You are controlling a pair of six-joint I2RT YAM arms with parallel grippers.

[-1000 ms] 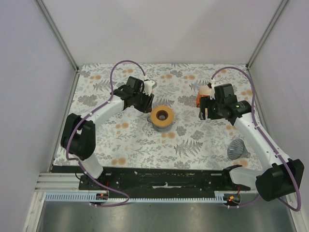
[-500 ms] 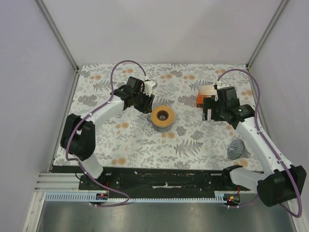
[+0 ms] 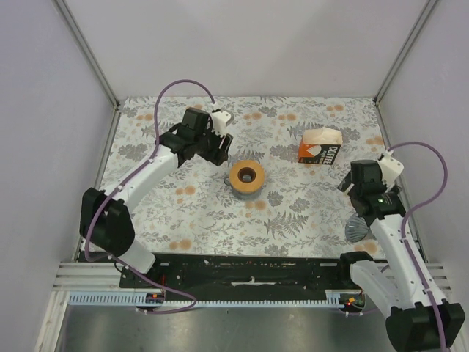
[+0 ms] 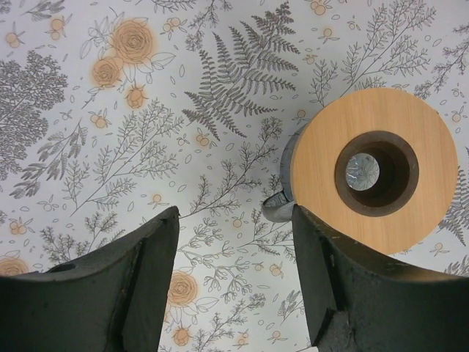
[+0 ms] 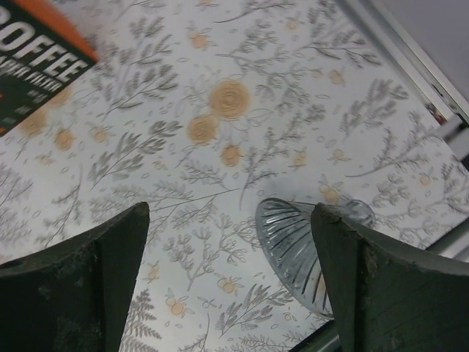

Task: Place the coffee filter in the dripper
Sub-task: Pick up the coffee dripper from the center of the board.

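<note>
My right gripper is to move back and down and close on the rim's near end [image 3: 358, 239] [image 5: 319, 311], because the dripper lies on its side with its wide rim exposed.
The dripper [image 3: 359, 227], a dark see-through ribbed cone, lies on its side at the table's near right. In the right wrist view the dripper [image 5: 293, 249] sits just inside my right finger. My right gripper [image 3: 350, 188] [image 5: 231, 220] hovers open and empty above it. At the open top of the orange, white and black carton [image 3: 320, 149] a pale paper edge [image 3: 322, 136] sticks out; I cannot tell whether it is the coffee filter. My left gripper [image 3: 220, 155] [image 4: 234, 220] is open and empty, just left of a tan ring [image 3: 247, 176] [image 4: 366, 169].
The tan ring with a dark hole rests on a grey object [image 4: 282, 205] whose rounded part pokes out on its left. The carton's corner [image 5: 37, 66] shows in the right wrist view. White walls and metal posts bound the flowered table [image 3: 190, 213].
My right arm has drawn back from the carton towards the near right and now hangs over the dripper, jaws wider. The left gripper has opened wider and lifted slightly away from the ring.
</note>
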